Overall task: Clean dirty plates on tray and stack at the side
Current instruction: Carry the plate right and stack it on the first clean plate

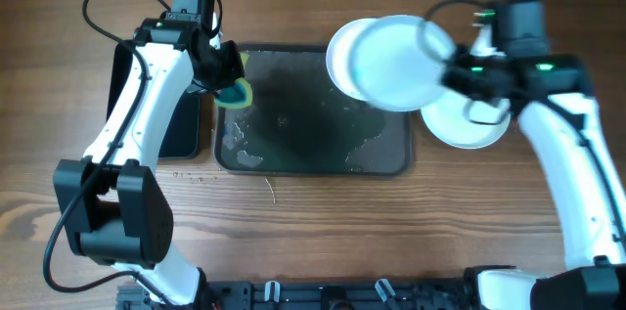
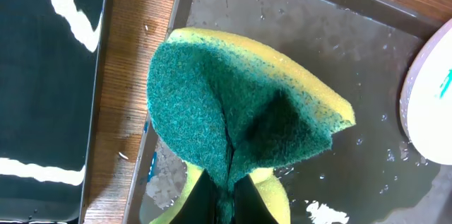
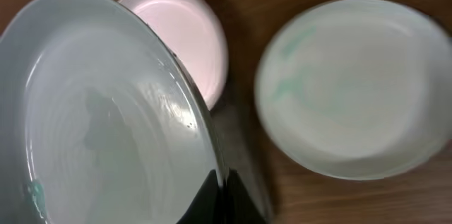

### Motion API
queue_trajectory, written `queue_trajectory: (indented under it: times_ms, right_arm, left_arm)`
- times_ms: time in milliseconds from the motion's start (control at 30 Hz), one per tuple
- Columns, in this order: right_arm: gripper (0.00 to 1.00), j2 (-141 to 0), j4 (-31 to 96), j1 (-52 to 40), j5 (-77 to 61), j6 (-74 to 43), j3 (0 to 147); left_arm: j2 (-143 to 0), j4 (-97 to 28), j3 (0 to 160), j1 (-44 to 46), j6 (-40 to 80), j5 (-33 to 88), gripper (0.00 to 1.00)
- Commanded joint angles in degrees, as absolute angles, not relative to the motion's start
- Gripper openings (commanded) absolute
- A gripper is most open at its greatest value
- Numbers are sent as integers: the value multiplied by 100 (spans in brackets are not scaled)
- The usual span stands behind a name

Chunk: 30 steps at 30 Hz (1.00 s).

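The right gripper moves down and to the right in the overhead view next. It releases its plate atop the white plate [image 1: 461, 120] [image 3: 352, 88], which lies below, off the tray.
My left gripper [image 1: 227, 70] is shut on a yellow sponge with a green scrub face [image 2: 233, 104], held over the far left corner of the wet dark grey tray [image 1: 303, 124]. My right gripper [image 1: 445, 66] is shut on the rim of a pale blue plate [image 1: 391, 66] and holds it tilted above the tray's far right corner. In the right wrist view the plate [image 3: 92, 111] fills the left. A white plate [image 1: 340, 56] with a teal smear [image 2: 431, 104] lies partly under it. Another white plate [image 1: 469, 129] lies on the table to the right.
A smaller glossy black tray [image 1: 188, 129] lies left of the grey tray, under my left arm. Soapy patches [image 1: 240, 149] lie on the grey tray's near left. In the right wrist view two more plates show, a pinkish-white one [image 3: 183, 33] and one with teal smears [image 3: 353, 86].
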State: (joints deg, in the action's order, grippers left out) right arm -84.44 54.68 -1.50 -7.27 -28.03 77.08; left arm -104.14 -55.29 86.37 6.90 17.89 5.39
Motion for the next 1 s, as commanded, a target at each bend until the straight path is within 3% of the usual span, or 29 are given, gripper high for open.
queue_trajectory:
  times_ms: [0, 267, 633, 733, 900, 967]
  right_arm:
    - [4, -8420, 5841, 869, -781, -2547, 7717]
    - [4, -8801, 5695, 2078, -36, -2410, 7054]
    - [4, -9570, 4703, 2156, -110, -2390, 6307]
    - [5, -9819, 4375, 2095, -867, -2051, 6307]
    - [34, -9955, 4198, 1975, -991, -2036, 6307]
    - [37, -9953, 4226, 1973, -991, -2038, 6355]
  left_arm:
    - [-10405, -5507, 8626, 690, 1846, 484, 4]
    - [-10405, -5489, 8626, 690, 1846, 484, 4]
    - [-10405, -5489, 8626, 690, 1848, 484, 4]
    - [-10405, -5476, 8626, 692, 1848, 484, 4]
    - [-10405, -5426, 8626, 692, 1848, 484, 4]
    - [-10405, -5426, 8626, 692, 1848, 484, 4]
